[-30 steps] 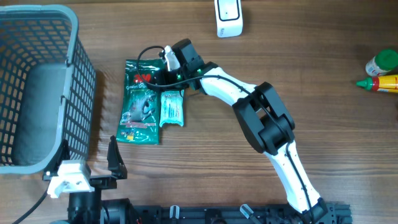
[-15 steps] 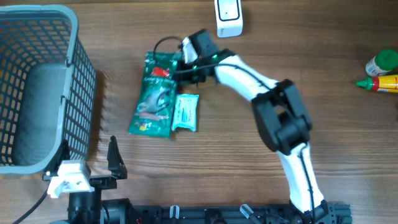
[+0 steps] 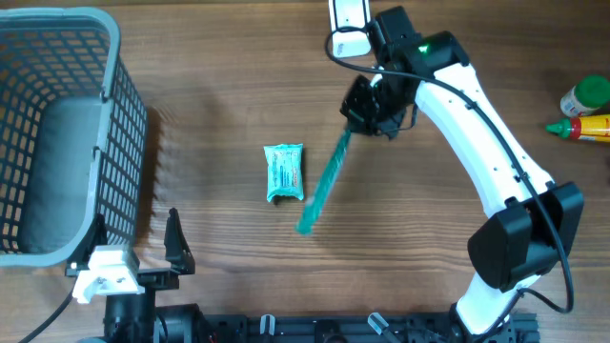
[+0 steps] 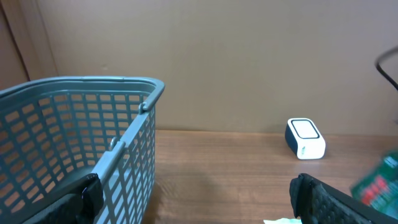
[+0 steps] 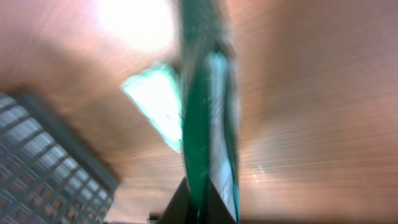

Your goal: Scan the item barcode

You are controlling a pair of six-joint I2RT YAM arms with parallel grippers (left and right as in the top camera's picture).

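Note:
My right gripper goes down and back to the bare wood (image 3: 355, 188) beside the teal packet next, turning the edge-on green packet flat to release it.
A flat green packet (image 3: 322, 188) of work gloves hangs edge-on above the table, and my right gripper (image 3: 352, 128) is shut on its top end, just in front of the white barcode scanner (image 3: 351, 25). In the right wrist view the packet (image 5: 208, 118) runs straight up from the shut gripper (image 5: 200, 206), blurred. My left gripper (image 3: 136, 245) rests open at the front left beside the basket. The left wrist view shows the open gripper (image 4: 199, 200) holding nothing, the scanner (image 4: 305, 138) far ahead and the green packet (image 4: 380, 180) as a blur at the right.
A grey mesh basket (image 3: 112, 114) fills the left side. A small teal packet (image 3: 284, 172) lies flat on the wood in the middle. A green-capped bottle (image 3: 585, 95) and a yellow bottle (image 3: 583, 128) lie at the right edge.
My right gripper shut on the green packet, lifted it off the table and carried it right. The small teal packet was nudged slightly right. The left arm stayed still.

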